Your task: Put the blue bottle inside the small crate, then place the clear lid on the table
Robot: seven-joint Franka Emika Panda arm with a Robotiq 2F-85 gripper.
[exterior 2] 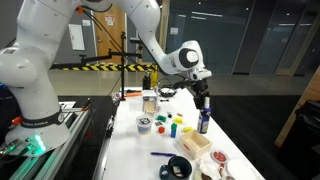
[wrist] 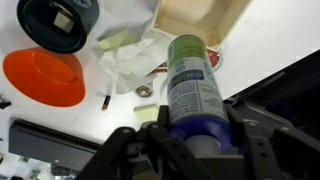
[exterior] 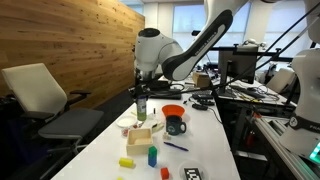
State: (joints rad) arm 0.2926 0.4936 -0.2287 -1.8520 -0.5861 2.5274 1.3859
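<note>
My gripper holds the blue bottle and will next move over the crate's empty inside, below and toward the top of the wrist view, lower it in and release it.
My gripper [wrist: 190,138] is shut on the blue top of the blue bottle [wrist: 190,80], which hangs upright from it, green part down. In both exterior views the gripper [exterior: 140,90] [exterior 2: 203,98] holds the bottle [exterior: 141,106] [exterior 2: 203,122] above the white table [exterior: 200,150] [exterior 2: 235,165]. The bottle is just beside the small crate [exterior: 140,135] [exterior 2: 196,143], not inside it. The tan crate [wrist: 200,20] is open-topped and looks empty in the wrist view. A whitish see-through crumpled piece [wrist: 130,65] lies next to the crate; I cannot tell whether it is the clear lid.
A dark mug [exterior: 176,126] [wrist: 57,22] and an orange bowl [exterior: 173,111] [wrist: 42,78] stand near the crate. A short yellow cylinder [exterior: 152,155] [exterior 2: 174,127], a green block on top of a blue block and a pen [exterior: 175,147] lie nearer the table's front. A chair [exterior: 45,100] stands beside the table.
</note>
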